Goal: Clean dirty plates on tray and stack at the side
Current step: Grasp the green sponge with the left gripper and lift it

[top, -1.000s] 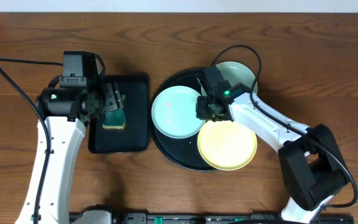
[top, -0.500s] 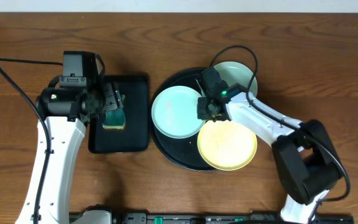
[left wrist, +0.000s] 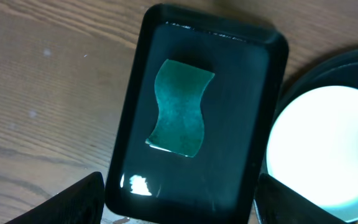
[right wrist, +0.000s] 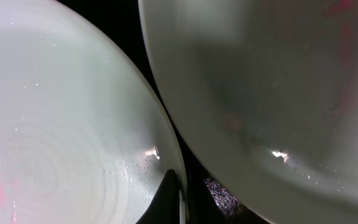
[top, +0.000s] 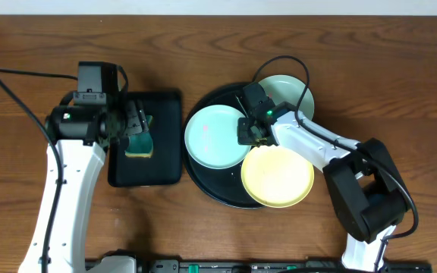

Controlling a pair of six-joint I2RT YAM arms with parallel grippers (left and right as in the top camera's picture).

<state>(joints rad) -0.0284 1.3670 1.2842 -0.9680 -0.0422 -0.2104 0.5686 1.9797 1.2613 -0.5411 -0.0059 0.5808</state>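
My left gripper is going to move down into the small black tray, with its open fingers on either side of the long sides of the sponge (left wrist: 179, 109).
The round black tray (top: 211, 191) holds all three plates. A turquoise plate (top: 211, 136) lies at its left, a yellow plate (top: 278, 178) at the front right and a second mint plate (top: 290, 91) at the back right, overhanging the rim. My right gripper (top: 249, 135) is at the turquoise plate's right edge, between the plates. In the right wrist view one finger (right wrist: 166, 199) lies over that plate's rim (right wrist: 55, 137), pinching it; the other finger is hidden. My left gripper (left wrist: 179, 205) is open and empty above a green sponge (left wrist: 179, 109).
The sponge (top: 140, 142) lies in a small black rectangular tray (top: 165, 167) left of the round tray. Bare wooden table surrounds both trays. A black cable loops over the back mint plate (top: 283, 64).
My right gripper has shifted very slightly to the upper left at the turquoise plate's edge and its arm has swung closer. The left arm and the plates have not moved.
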